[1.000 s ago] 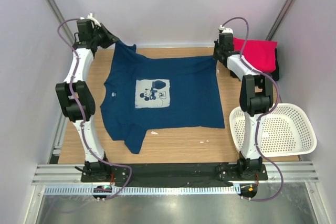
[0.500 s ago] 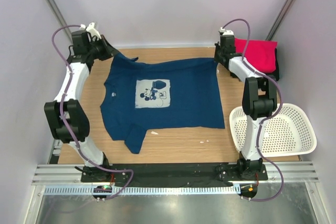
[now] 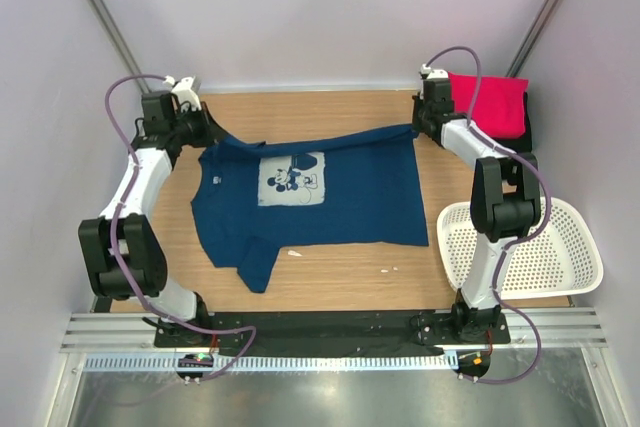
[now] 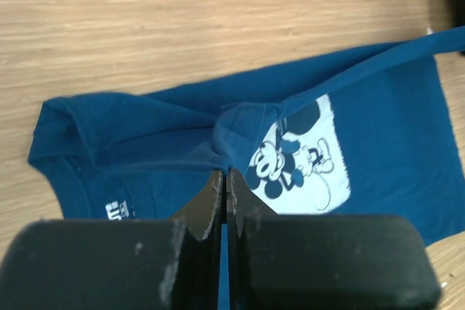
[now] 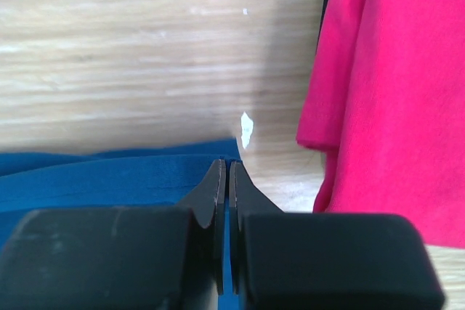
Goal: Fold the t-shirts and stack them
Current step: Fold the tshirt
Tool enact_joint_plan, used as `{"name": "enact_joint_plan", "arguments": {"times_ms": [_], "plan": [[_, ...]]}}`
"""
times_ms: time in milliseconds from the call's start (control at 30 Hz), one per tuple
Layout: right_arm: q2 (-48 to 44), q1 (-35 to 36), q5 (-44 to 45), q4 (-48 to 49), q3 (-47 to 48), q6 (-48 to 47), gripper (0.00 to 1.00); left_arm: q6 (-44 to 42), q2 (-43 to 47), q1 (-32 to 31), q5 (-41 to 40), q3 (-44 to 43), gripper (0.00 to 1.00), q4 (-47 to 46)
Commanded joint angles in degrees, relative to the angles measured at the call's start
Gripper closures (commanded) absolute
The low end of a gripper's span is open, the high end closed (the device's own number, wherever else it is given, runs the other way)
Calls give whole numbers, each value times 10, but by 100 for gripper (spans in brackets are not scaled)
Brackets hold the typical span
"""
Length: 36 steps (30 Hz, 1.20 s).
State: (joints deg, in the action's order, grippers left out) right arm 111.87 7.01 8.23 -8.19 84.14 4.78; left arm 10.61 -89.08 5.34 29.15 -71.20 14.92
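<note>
My right gripper should next move back and down onto the t-shirt's hem side and let go of the hem corner, because the t-shirt's far edge is still lifted and stretched between my grippers.
The navy t-shirt (image 3: pixel 330 202) with a pale cartoon print (image 3: pixel 290 178) lies on the wooden table, its far edge lifted and drawn toward the front. My left gripper (image 3: pixel 212 136) is shut on the far sleeve and shoulder (image 4: pixel 240 125). My right gripper (image 3: pixel 415 128) is shut on the far hem corner (image 5: pixel 145 179). The pink-red t-shirt (image 3: pixel 490 102) lies folded at the back right on a black one (image 3: pixel 527 127); it fills the right of the right wrist view (image 5: pixel 392 92).
A white perforated basket (image 3: pixel 560 247) stands at the right front. Small white scraps (image 3: pixel 388 270) lie on the table (image 3: pixel 340 282) near the front. Walls close in on both sides.
Both grippers have come toward the front with the shirt's far edge, drawing it toward the print. The left arm has lowered and swung outward.
</note>
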Motion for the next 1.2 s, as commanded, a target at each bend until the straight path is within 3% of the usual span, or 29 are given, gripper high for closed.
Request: {"name": "enact_joint_plan", "arguments": {"times_ms": [0,633,1167], "plan": [[-33,-3,10,14,-19,-11,99,-47,41,4,-18,14,100,-4],[-45,-2,-8,-38,-83,-8,99,-104,88,4,-69,98,100,48],[-83,-2,-33,-29,-116,-19,99,-96,107,15,-96,73,100,39]]}}
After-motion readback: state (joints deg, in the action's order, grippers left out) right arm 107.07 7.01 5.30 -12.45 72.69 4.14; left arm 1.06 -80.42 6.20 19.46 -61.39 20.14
